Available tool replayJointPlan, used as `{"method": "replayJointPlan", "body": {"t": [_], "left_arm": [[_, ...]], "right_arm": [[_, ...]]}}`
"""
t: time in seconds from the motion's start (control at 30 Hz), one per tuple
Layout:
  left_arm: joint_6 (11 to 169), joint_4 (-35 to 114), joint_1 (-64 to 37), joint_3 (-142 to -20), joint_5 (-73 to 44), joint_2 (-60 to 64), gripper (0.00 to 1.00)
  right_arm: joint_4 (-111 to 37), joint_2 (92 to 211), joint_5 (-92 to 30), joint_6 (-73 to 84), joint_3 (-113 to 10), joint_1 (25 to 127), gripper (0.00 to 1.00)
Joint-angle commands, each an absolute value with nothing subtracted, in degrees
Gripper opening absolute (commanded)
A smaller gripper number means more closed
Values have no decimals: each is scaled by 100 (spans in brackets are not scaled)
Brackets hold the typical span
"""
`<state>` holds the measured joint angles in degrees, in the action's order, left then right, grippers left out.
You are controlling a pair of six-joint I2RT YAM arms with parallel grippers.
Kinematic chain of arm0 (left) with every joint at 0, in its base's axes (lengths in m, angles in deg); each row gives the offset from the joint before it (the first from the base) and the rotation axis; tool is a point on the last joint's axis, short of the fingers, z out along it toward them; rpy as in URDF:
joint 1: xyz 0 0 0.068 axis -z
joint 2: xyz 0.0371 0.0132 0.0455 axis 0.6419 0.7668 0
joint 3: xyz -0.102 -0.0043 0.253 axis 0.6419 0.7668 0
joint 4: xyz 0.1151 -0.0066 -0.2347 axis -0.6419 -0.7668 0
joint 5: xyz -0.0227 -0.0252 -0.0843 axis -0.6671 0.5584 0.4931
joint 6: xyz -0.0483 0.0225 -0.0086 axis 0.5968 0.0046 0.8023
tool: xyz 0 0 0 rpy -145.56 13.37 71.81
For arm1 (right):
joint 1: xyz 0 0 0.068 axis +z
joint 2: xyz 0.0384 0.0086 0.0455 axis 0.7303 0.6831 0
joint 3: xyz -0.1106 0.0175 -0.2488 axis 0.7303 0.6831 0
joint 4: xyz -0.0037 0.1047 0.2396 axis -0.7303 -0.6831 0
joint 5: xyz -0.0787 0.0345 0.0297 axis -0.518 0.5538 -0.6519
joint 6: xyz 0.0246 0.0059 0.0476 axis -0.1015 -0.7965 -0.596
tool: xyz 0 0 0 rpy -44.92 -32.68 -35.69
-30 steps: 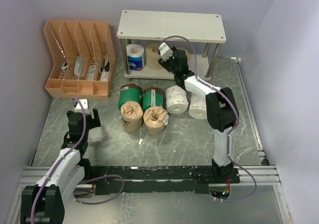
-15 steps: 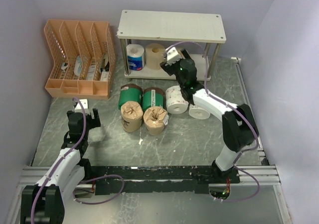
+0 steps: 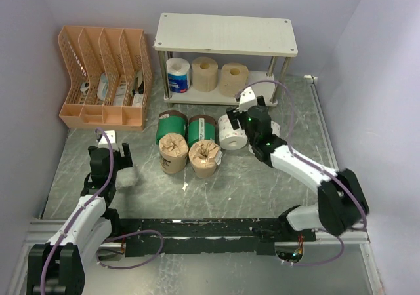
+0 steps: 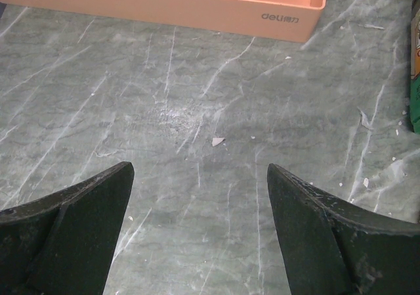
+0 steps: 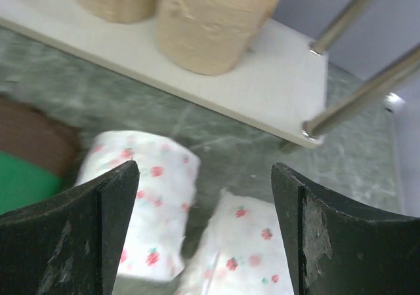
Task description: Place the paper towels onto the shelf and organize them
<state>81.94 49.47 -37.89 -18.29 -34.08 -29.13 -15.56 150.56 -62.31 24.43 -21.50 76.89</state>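
I should next bring my right gripper back, then turn it and lower it onto the near rim of the brown-paper roll by the white rolls.
The shelf [image 3: 225,33] stands at the back. Its lower board [image 5: 262,85] holds a blue-and-white roll [image 3: 178,76] and two tan rolls [image 3: 204,73] [image 3: 233,78]; the right tan roll [image 5: 213,19] shows in the right wrist view. On the table lie two green rolls [image 3: 170,124], two brown-paper rolls [image 3: 173,152] and white patterned rolls [image 3: 231,131] [image 5: 141,203] [image 5: 243,255]. My right gripper [image 3: 244,110] [image 5: 203,223] is open and empty, above the white rolls, in front of the shelf. My left gripper [image 3: 109,152] [image 4: 197,223] is open and empty over bare table.
An orange slotted organizer [image 3: 105,75] stands at the back left; its front wall [image 4: 197,6] is ahead of the left gripper. Silver shelf posts [image 5: 364,98] rise at the board's right corner. A green roll's edge [image 4: 415,78] shows to the left gripper's right.
My right gripper has drawn back out of the shelf toward the near side, leaving a tan roll on the lower board. It now hangs open over the white rolls. The left arm has not moved.
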Motion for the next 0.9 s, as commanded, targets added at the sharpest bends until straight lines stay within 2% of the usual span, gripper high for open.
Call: {"method": "replayJointPlan", "body": {"t": [0.0, 0.13, 0.2, 0.33, 0.43, 0.87], "left_arm": [[8162, 5104, -3765, -1835, -3413, -2915, 94], [8156, 5108, -3788, -1827, -3370, -2910, 94], [8166, 5108, -3820, -1827, -3348, -2917, 94], [8181, 5104, -3875, -1827, -3304, -2919, 94], [8183, 5100, -3892, -1827, -3286, -2923, 94], [8192, 5099, -3914, -1813, -3268, -2954, 94]], "right_arm": [[-2735, 14047, -4501, 1636, -2087, 7732, 81], [-3305, 13497, -3402, 1531, -2077, 7904, 80], [-3679, 13354, -3230, 1777, -2108, 8293, 79], [-4779, 13580, -3980, 2218, -2401, 9515, 78], [-5182, 13806, -4528, 2313, -2541, 10038, 75], [-5142, 14363, -4929, 2474, -2782, 10671, 73]]}}
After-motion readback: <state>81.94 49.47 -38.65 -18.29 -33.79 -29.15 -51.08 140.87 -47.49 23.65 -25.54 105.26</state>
